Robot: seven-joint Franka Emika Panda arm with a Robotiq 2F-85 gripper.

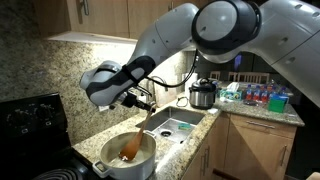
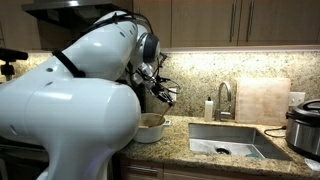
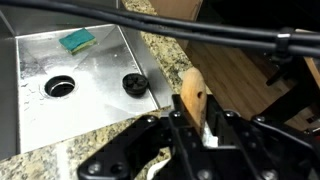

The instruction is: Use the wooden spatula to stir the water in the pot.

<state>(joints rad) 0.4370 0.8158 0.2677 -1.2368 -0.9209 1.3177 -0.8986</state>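
Observation:
The spatula's blade sweeps across the pot [image 1: 128, 149] next as my gripper turns, then lowers toward the pot's rim and opens, since the blade already stands inside.
The white pot [image 1: 128, 155] stands on the granite counter next to the stove; it also shows in an exterior view [image 2: 150, 127]. The wooden spatula [image 1: 134, 140] slants down into the pot, its blade end inside against the pale interior. Water cannot be made out. My gripper [image 1: 146, 103] is above the pot and shut on the spatula's upper end. In the wrist view the spatula's handle end [image 3: 193, 92] sticks up between the shut fingers [image 3: 193, 128]. In both exterior views the gripper [image 2: 160, 92] is in plain sight.
A steel sink [image 1: 178, 126] lies beside the pot; it shows in the wrist view [image 3: 70, 80] with a green sponge [image 3: 77, 41] and black stopper [image 3: 135, 84]. A steel-and-black cooker [image 1: 203, 95] stands behind the sink. A black stove [image 1: 30, 125] is beside the pot. A faucet [image 2: 224, 100] and cutting board [image 2: 262, 100] stand at the wall.

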